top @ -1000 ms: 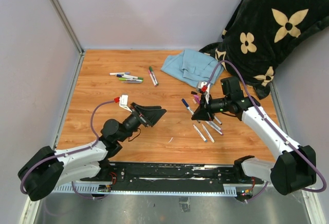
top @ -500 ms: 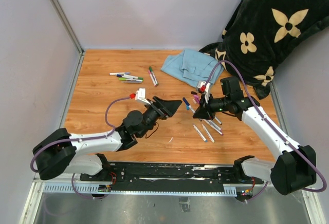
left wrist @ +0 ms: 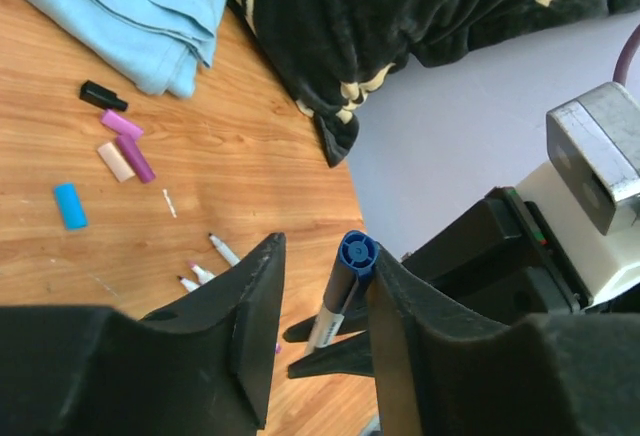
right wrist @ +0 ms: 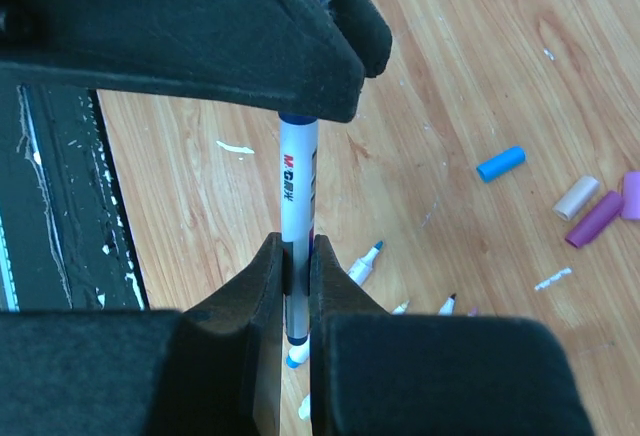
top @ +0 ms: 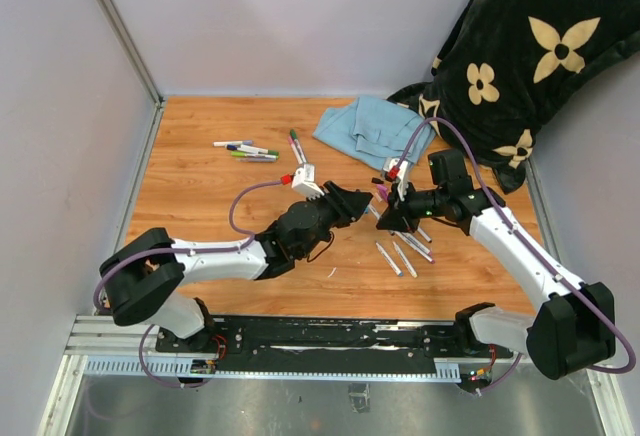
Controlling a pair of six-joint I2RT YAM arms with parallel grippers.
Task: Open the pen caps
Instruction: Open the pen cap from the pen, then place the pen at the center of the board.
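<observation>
My right gripper should next move down and back and let go of the marker beside the uncapped ones, because clear wood lies there, below the gripper and toward my base.
My right gripper [right wrist: 298, 251] is shut on the white barrel of a marker [right wrist: 298, 181] and holds it above the table. The marker's dark blue pen cap [left wrist: 357, 252] sits between the fingers of my left gripper [left wrist: 322, 256]. It touches the right finger while the left finger stands a little off it, so the jaws are open around it. From the top view the two grippers meet tip to tip, left gripper [top: 362, 202] and right gripper [top: 387, 220]. Loose pen caps lie on the wood: light blue [left wrist: 70, 205], purple [left wrist: 135, 158], pink [left wrist: 121, 122], black [left wrist: 103, 95].
Several uncapped markers [top: 405, 254] lie under the right gripper. Capped markers [top: 250, 151] lie at the back left, one green-capped [top: 297, 146]. A folded blue cloth [top: 375, 128] and a black flowered blanket [top: 530, 56] fill the back right.
My left arm swung right across the table to the marker held by the right gripper, and its jaws narrowed around the blue cap. The right arm stayed still.
</observation>
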